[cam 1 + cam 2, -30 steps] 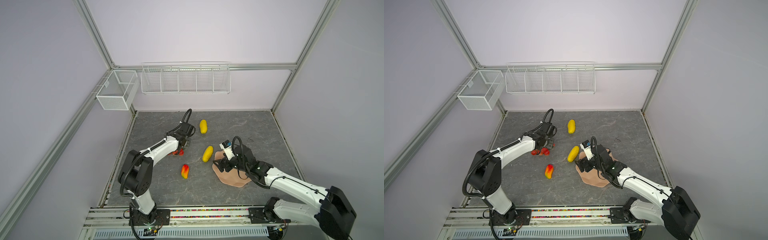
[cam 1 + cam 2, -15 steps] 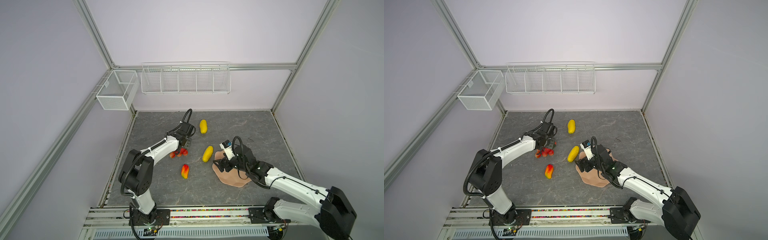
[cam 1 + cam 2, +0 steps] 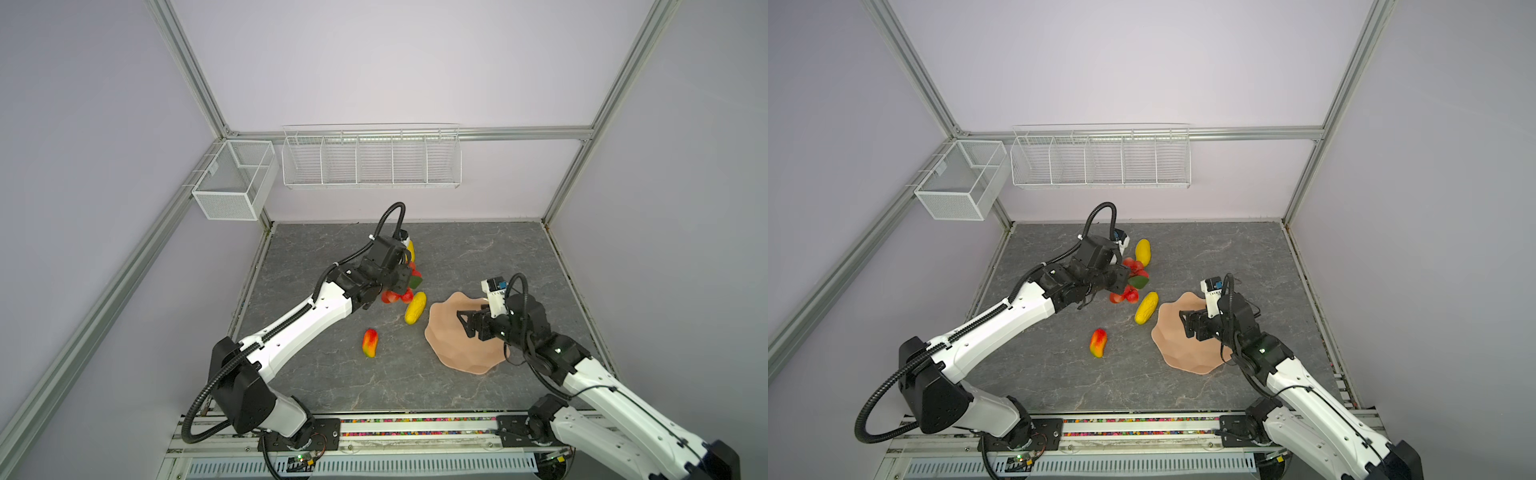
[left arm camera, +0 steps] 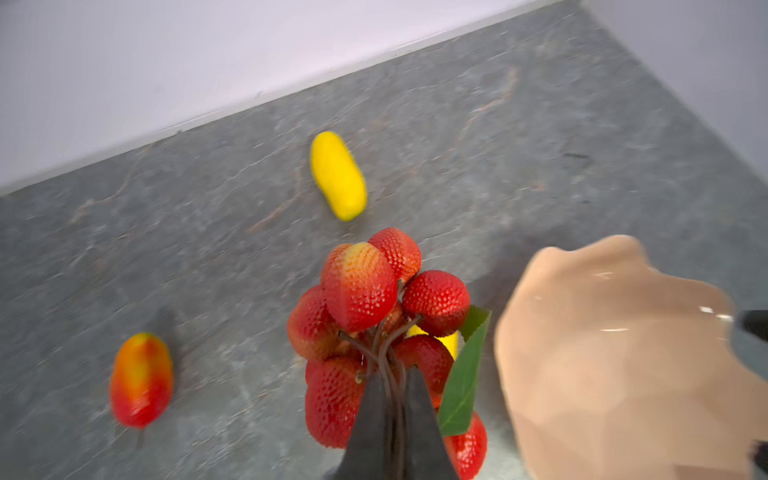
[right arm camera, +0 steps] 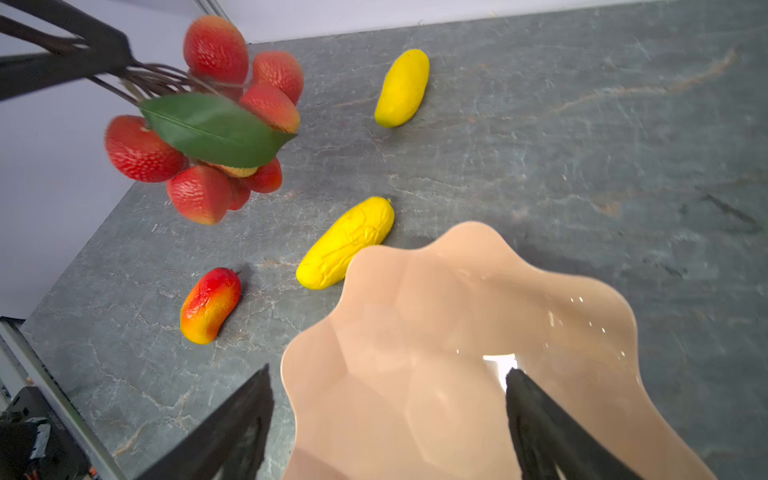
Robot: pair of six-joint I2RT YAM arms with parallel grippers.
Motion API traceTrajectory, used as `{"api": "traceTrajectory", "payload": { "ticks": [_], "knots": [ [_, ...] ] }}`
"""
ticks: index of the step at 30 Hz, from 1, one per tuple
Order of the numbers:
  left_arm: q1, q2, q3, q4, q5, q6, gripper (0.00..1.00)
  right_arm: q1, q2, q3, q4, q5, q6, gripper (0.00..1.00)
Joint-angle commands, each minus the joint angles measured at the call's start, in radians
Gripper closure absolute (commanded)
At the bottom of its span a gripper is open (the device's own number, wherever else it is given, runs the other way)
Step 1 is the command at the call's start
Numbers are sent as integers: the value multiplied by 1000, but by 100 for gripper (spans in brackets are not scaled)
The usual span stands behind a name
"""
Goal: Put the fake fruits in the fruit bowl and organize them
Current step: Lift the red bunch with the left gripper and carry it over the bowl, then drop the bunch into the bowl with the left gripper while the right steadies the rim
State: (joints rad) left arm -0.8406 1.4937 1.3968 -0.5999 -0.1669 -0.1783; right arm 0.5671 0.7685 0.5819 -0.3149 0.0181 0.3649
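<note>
I should move my left gripper past the nearer yellow fruit and down over the peach bowl's hollow (image 3: 462,340) (image 4: 636,384) to let go of the stems, because the bowl is empty.
My left gripper (image 4: 392,374) is shut on the brown stems of the bunch of red lychees (image 4: 361,286), which hangs off the table with its green leaf (image 5: 212,129). In both top views the bunch (image 3: 397,296) (image 3: 1121,296) sits left of the peach fruit bowl (image 3: 453,353) (image 3: 1179,353). One yellow fruit (image 3: 415,307) (image 5: 345,243) lies against the bowl's rim. A second yellow fruit (image 3: 1143,251) (image 4: 338,174) lies farther back. A red-orange mango-like fruit (image 3: 369,343) (image 5: 211,305) lies nearer the front. My right gripper (image 5: 388,370) hovers open above the bowl.
Two white wire baskets hang on the walls, a long one (image 3: 371,160) at the back and a small one (image 3: 235,180) at the left. Metal frame posts stand at the table's corners. A rail (image 3: 374,432) runs along the front edge.
My left gripper closed on the lychee stems, lifted the bunch off the table and carried it right towards the bowl. The right arm has moved to the right.
</note>
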Motion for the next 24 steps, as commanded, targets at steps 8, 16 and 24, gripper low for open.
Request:
{"api": "traceTrajectory", "payload": {
  "ticks": [8, 16, 24],
  "knots": [
    [-272, 168, 168, -13, 117, -71, 100, -2, -407, -112, -351, 24, 194, 12],
    [-318, 272, 142, 66, 169, -88, 100, -1, -438, -113, -377, 0, 226, 12],
    [-317, 370, 151, 113, 225, -81, 100, -1, -428, -111, -372, 7, 217, 12]
  ]
}}
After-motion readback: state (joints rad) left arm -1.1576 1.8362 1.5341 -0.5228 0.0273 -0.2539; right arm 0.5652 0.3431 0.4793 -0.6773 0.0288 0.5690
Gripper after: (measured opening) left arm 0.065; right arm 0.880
